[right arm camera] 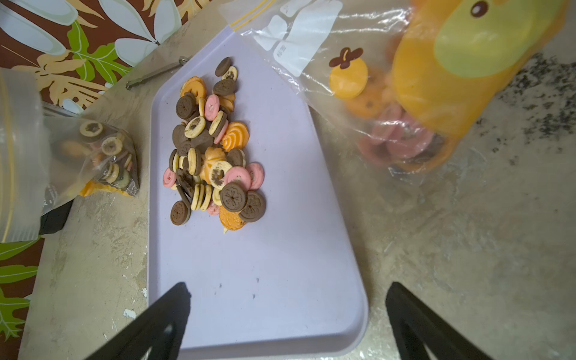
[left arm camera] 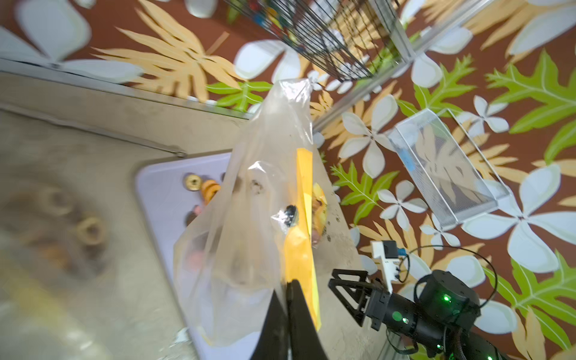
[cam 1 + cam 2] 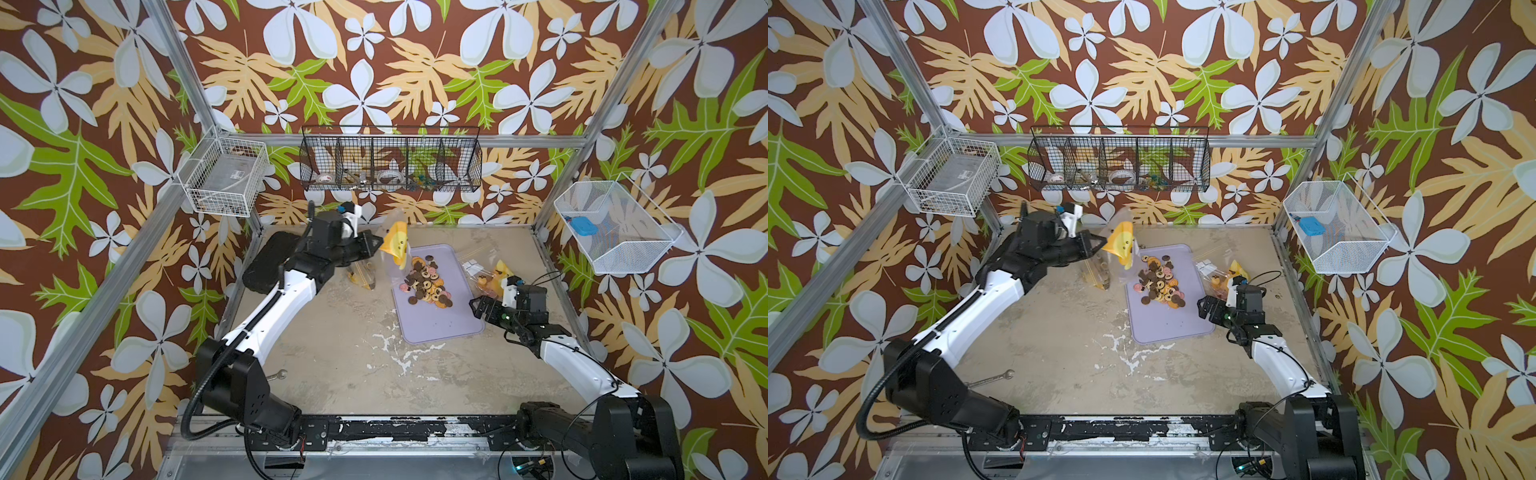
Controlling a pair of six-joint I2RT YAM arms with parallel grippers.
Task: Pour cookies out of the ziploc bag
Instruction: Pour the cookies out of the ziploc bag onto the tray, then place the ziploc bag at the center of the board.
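Observation:
The bag looks almost empty, so next my left gripper will swing away from the tray (image 3: 440, 324) and down to the bare tabletop near the black case (image 3: 308, 318) to release it.
My left gripper (image 3: 379, 241) (image 2: 286, 285) is shut on the yellow-printed end of a clear ziploc bag (image 3: 397, 245) (image 2: 258, 202). The bag hangs over the far end of a lavender tray (image 3: 440, 324), zip mouth down, and looks almost empty. The cookies (image 3: 428, 282) (image 1: 212, 152), brown, orange, pink and cream, lie heaped on the far half of the tray. Beside the tray's right edge my right gripper (image 3: 473, 305) (image 1: 286, 290) stands open and holds nothing, its fingers straddling the tray's near right corner.
A second bag with cookies (image 3: 363, 274) (image 1: 103, 156) lies left of the tray, a third (image 3: 490, 274) (image 1: 420, 93) to its right, behind my right gripper. A wrench (image 3: 276, 376) lies near the left arm's base. Wire baskets hang on the walls.

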